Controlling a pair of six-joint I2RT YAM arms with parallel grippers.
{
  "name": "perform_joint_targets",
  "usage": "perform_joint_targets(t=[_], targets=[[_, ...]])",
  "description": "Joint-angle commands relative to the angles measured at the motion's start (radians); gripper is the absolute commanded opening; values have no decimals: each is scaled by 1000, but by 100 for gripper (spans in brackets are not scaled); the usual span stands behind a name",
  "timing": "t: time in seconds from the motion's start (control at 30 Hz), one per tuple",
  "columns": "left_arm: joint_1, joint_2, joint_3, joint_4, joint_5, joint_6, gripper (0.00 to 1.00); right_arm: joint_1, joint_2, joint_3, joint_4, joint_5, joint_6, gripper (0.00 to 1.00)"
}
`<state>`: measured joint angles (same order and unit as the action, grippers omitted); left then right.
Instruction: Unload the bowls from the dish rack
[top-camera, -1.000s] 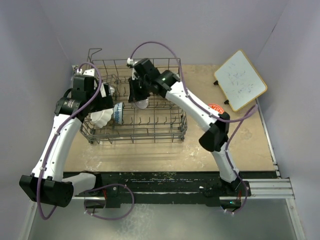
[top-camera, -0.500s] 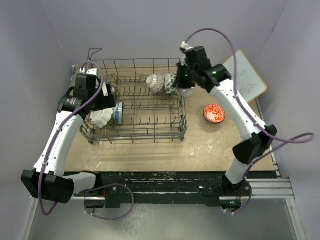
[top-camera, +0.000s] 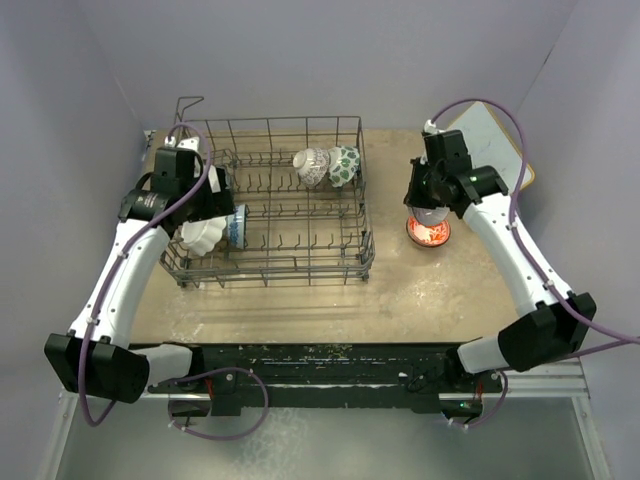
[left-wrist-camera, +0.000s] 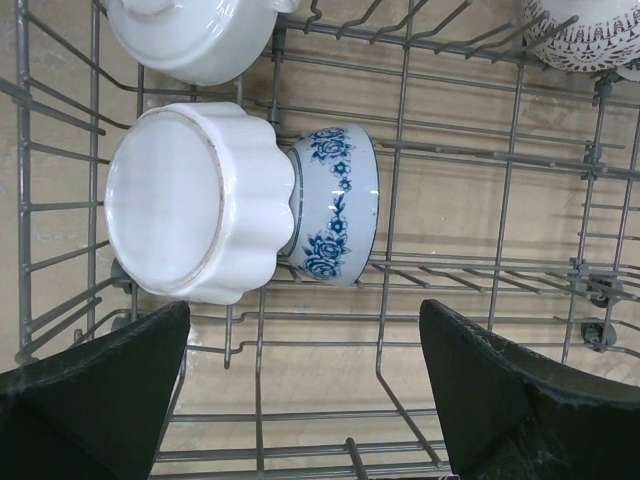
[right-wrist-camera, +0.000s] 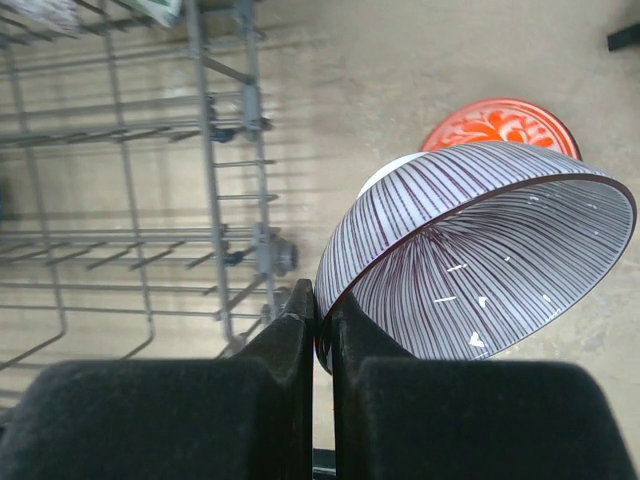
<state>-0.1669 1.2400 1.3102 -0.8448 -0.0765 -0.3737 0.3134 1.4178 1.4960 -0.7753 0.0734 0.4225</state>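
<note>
I will next lower my right gripper until the striped bowl nests in the red-orange bowl (top-camera: 428, 233) (right-wrist-camera: 500, 122), which stands open below the gripper on the tabletop, and I will let go of the striped bowl's rim there.
The dark wire dish rack (top-camera: 300, 265) stands at the left of the table. In it lie a white scalloped bowl (top-camera: 201, 236) (left-wrist-camera: 190, 200), a blue-flowered bowl (top-camera: 236, 226) (left-wrist-camera: 335, 205), a second white bowl (left-wrist-camera: 190, 35), a speckled bowl (top-camera: 311, 166) and a green-white bowl (top-camera: 345, 164). My left gripper (left-wrist-camera: 300, 395) is open above the white scalloped and blue bowls. My right gripper (right-wrist-camera: 322, 325) is shut on the rim of a grey-purple striped bowl (right-wrist-camera: 470, 260) (top-camera: 428, 214), held above a red-orange bowl (top-camera: 428, 233) (right-wrist-camera: 500, 122) on the table right of the rack.
A white tilted board (top-camera: 505, 150) stands at the back right, behind my right arm. The enclosure walls close in the table on the left, back and right.
My right arm has carried the striped bowl out of the rack and rightward, ending over the red-orange bowl. The left arm has stayed nearly still over the rack's left end.
</note>
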Motion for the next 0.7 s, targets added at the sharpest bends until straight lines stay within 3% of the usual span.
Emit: perform_joint_targets(t=[0.0,0.23,0.67], targets=[[-5,14,38,43,23,19,99,-15,-8,-60,90,88,-43,0],[-5,-2,26,33,18,14,99,-54,64,-112,89,135,-75,0],[-5,-11,32,22,-4,9,99,-112,227,-139,169,78,-128,0]])
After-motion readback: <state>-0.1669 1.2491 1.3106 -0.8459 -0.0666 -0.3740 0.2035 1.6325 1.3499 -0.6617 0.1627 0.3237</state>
